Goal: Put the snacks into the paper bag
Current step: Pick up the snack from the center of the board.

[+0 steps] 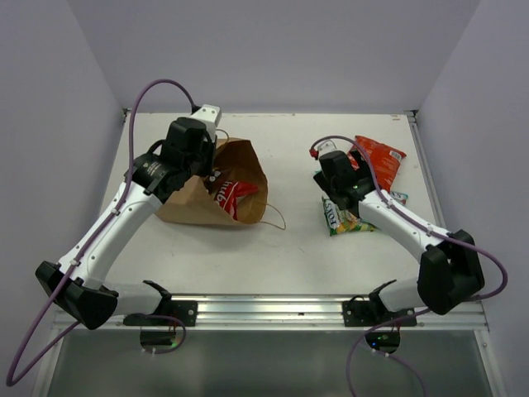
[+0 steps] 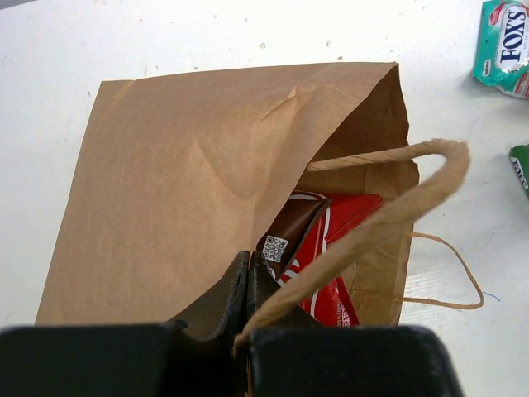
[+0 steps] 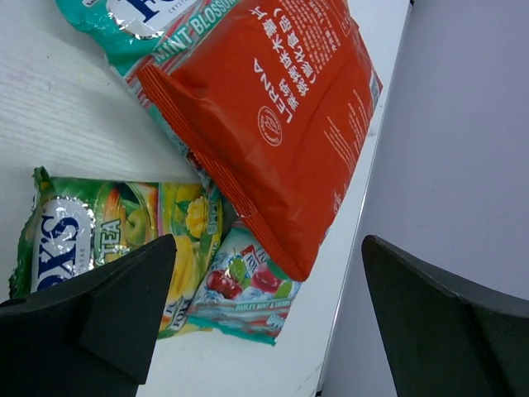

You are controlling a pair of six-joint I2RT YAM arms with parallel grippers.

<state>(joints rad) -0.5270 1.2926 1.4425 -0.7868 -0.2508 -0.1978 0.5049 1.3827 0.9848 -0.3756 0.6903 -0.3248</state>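
The robot's open right gripper should come down next onto the crimped near end of the red-orange bag, because this bag lies over the teal packets beside it.
The brown paper bag (image 1: 244, 161) lies on its side at the left, mouth toward the middle of the table. My left gripper (image 1: 201, 171) is shut on the bag's upper rim by one twisted handle (image 2: 388, 219), holding the mouth open (image 2: 248, 273). Inside the paper bag (image 2: 190, 165) lie a red-white packet (image 2: 343, 236) and a brown one (image 2: 289, 225). At the right, my right gripper (image 1: 335, 178) hangs open above the loose snacks, touching none (image 3: 269, 281). A red-orange bag (image 3: 273, 107) overlaps a green candy bag (image 3: 107, 223) and a small teal packet (image 3: 248, 289).
Another teal packet (image 3: 124, 21) pokes out behind the red-orange bag. The snacks lie close to the table's right edge (image 3: 343, 273), with the grey wall (image 3: 463, 124) beside it. The bag's second handle (image 1: 277, 217) trails on the table. A metal rail (image 1: 264, 308) runs along the front.
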